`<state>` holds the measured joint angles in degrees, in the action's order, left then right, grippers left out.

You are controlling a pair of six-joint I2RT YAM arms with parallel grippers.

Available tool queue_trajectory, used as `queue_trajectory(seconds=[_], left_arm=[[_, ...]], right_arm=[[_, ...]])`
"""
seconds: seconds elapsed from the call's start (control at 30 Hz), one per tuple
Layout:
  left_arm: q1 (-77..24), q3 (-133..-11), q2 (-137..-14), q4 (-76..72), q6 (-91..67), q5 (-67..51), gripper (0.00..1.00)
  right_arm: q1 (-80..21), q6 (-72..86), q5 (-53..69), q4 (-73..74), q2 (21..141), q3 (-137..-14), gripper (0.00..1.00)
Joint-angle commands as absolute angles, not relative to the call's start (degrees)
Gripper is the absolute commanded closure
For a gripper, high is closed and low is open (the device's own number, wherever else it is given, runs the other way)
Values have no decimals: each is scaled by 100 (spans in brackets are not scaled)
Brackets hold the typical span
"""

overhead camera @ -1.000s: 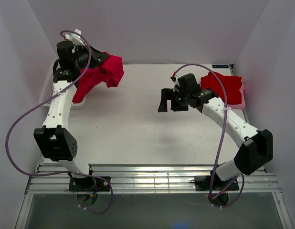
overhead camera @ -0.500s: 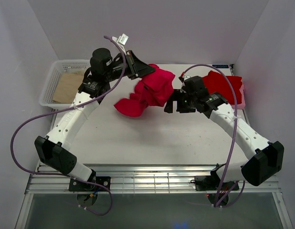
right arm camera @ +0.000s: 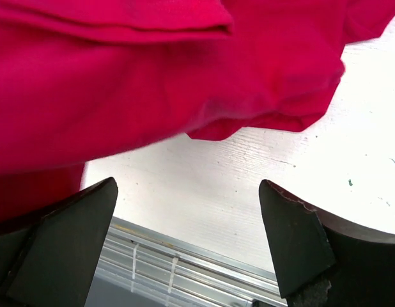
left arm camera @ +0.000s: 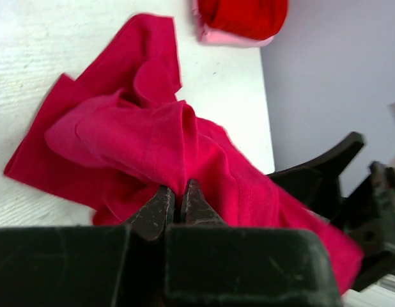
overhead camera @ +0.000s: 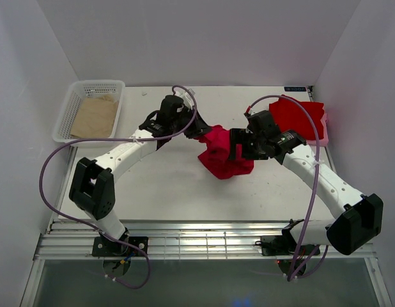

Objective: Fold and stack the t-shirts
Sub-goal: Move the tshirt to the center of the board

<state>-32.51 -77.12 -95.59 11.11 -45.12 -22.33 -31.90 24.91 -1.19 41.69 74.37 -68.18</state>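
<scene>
The middle of the t-shirt heap is to the right of my left gripper in the top view, so I will carry the t-shirt's fold that way and let go there.
A crumpled red t-shirt (overhead camera: pixel 223 157) lies in a heap at the middle of the table. My left gripper (overhead camera: pixel 202 131) is shut on a fold at its upper left edge. In the left wrist view the fingertips of that gripper (left arm camera: pixel 177 195) pinch the cloth (left arm camera: pixel 121 134). My right gripper (overhead camera: pixel 239 146) stands wide open at the heap's right side. The right wrist view shows the shirt (right arm camera: pixel 121 77) just above that open gripper (right arm camera: pixel 188 211), with bare table between the fingers. A second, folded t-shirt (overhead camera: pixel 298 115) rests on a pale pink piece (overhead camera: pixel 325 131) at the back right.
A white basket (overhead camera: pixel 65 118) holding a tan sheet (overhead camera: pixel 95 116) stands at the back left. White walls close in the table on three sides. A metal rail (overhead camera: pixel 204 240) runs along the near edge.
My left arm has swung from over the basket to the table's middle, carrying the red shirt down onto the surface. The right gripper has shifted a little to the right, still open.
</scene>
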Motion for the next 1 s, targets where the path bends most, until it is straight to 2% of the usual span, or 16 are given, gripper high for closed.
queue_trajectory(seconds=[0.0,0.2,0.33,0.53,0.63,0.67,0.73,0.77,0.9,0.97], left_arm=[[-3331,-7550,-9325,1028,-4316,-1942,100],[-3559,-7751,-9772,853,-4237,-2249,100],[-3980,-8225,-10457,835,-4219,-2654,100],[-4657,-8569,-10960,774,-4359,-2663,100],[-4824,-8429,-11100,651,-4324,-2891,72],[-4851,-8324,-11074,624,-4298,-2892,40],[-4852,-8148,-10812,615,-4193,-2629,5],[-4852,-7965,-10671,650,-4123,-2454,2],[-4738,-7752,-10028,1220,-3683,-1269,2],[-4650,-7577,-9617,1475,-3630,-171,2]], right_arm=[[-3208,2566,-272,4157,7233,-6855,3],[-3217,2505,-281,4184,7295,-7057,3],[-3234,2496,-343,4140,7172,-7163,4],[-3234,2566,-431,4438,7049,-7426,5],[-3243,2610,-413,4675,7049,-7602,5],[-3252,2610,-378,4684,7040,-7611,5],[-3252,2593,-317,4623,7040,-7481,6],[-3252,2584,-256,4597,7040,-7401,7],[-3278,2628,-115,4360,7154,-7076,14],[-3322,2654,-53,4193,7207,-6970,22]])
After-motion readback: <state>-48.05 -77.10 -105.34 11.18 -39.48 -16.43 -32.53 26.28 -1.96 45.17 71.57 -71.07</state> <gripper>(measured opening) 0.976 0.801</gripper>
